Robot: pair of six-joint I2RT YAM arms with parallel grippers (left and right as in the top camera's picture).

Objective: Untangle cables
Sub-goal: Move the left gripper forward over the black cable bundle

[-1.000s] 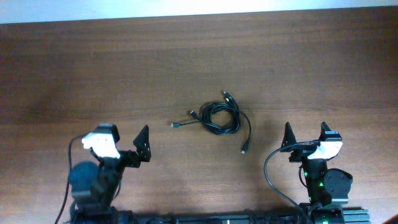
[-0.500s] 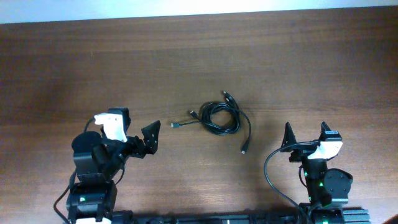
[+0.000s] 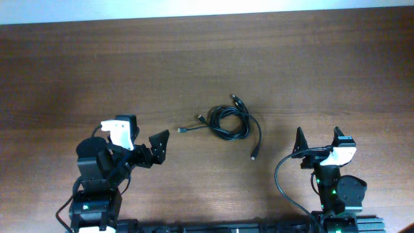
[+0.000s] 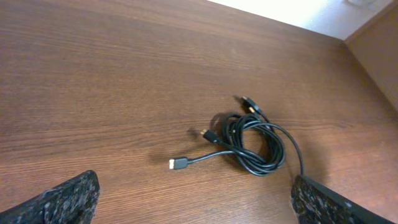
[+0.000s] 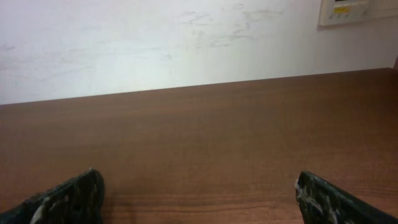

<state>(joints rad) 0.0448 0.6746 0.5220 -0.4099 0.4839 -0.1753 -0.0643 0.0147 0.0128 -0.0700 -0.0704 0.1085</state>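
My left gripper lowers outward next past the nearest plug onto the coil's edge facing it, where several pieces of black cord bunch together.
The cables point(image 3: 233, 122) are thin black cords knotted into a small coil at the table's middle, with plug ends sticking out to the left, the top and the lower right. My left gripper point(image 3: 148, 132) stands open, left of the coil and pointing toward it, clear of the nearest plug point(image 3: 183, 130). In the left wrist view the cables point(image 4: 241, 151) lie ahead of the wide-open left gripper point(image 4: 193, 202), nothing between its fingers. My right gripper point(image 3: 317, 134) is open at the lower right, apart from the cords. The right wrist view shows the empty right gripper point(image 5: 200, 199) over bare wood, with the cables out of view.
The brown wooden table point(image 3: 323, 65) runs to a pale wall point(image 5: 186, 43) at the far edge. A thicker black wire point(image 3: 279, 178) loops beside the right arm's base.
My left arm has swung forward and to the right, bringing its open gripper closer to the cables. The right arm and the cables have not moved.
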